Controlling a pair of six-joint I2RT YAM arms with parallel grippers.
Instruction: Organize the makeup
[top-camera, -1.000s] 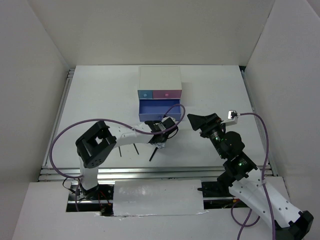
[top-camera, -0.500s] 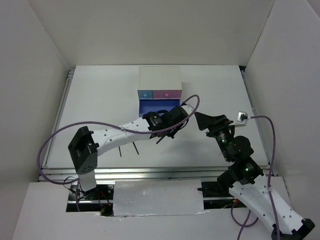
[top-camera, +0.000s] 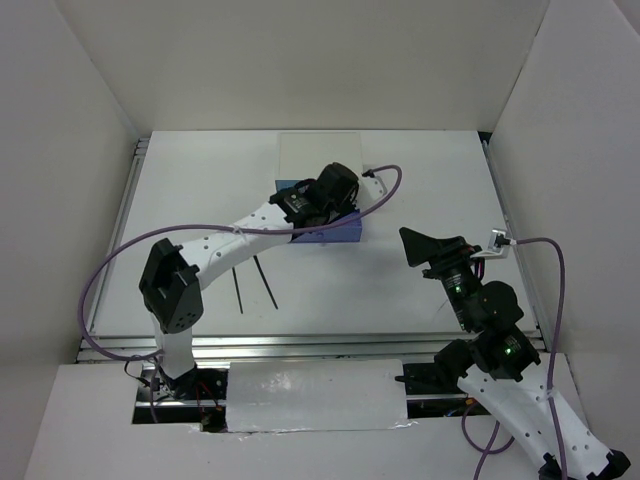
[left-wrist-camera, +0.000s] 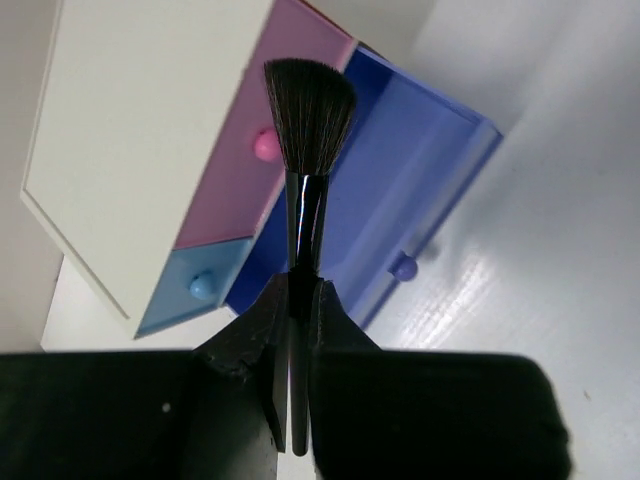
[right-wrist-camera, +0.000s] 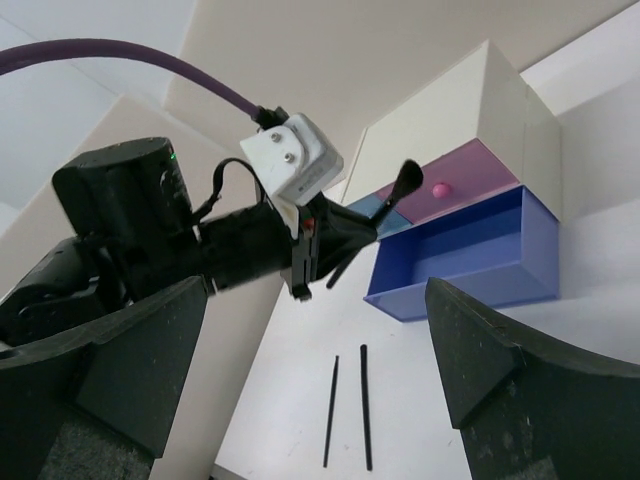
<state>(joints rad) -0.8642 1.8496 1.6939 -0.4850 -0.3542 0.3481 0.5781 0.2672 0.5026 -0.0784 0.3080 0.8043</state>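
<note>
The brush (left-wrist-camera: 308, 110) goes down in my left gripper toward the bottom of the dark-blue drawer next for release there. That drawer lies open and empty below it.
My left gripper (left-wrist-camera: 300, 292) is shut on the handle of the flared black brush (left-wrist-camera: 308, 110) and holds it in the air, bristles over the open dark-blue drawer (left-wrist-camera: 410, 170). In the top view the left gripper (top-camera: 340, 205) hangs over that drawer (top-camera: 350, 234) and hides the brush. The right wrist view shows the brush (right-wrist-camera: 398, 190) too. Two thin black pencils (top-camera: 238, 288) (top-camera: 266, 282) lie on the table to the left; they also show in the right wrist view (right-wrist-camera: 331, 410) (right-wrist-camera: 365, 405). My right gripper (top-camera: 418, 248) is open and empty, right of the drawer. The compacts and tubes are out of view.
The white box (top-camera: 318, 155) stands at the back middle, with a shut pink drawer (left-wrist-camera: 265, 150) and a shut light-blue drawer (left-wrist-camera: 200, 285) above the open one. White walls close in the table on the left, back and right.
My left gripper has lifted the brush off the table and carried it back and up over the open drawer. My right arm has drawn away to the right.
</note>
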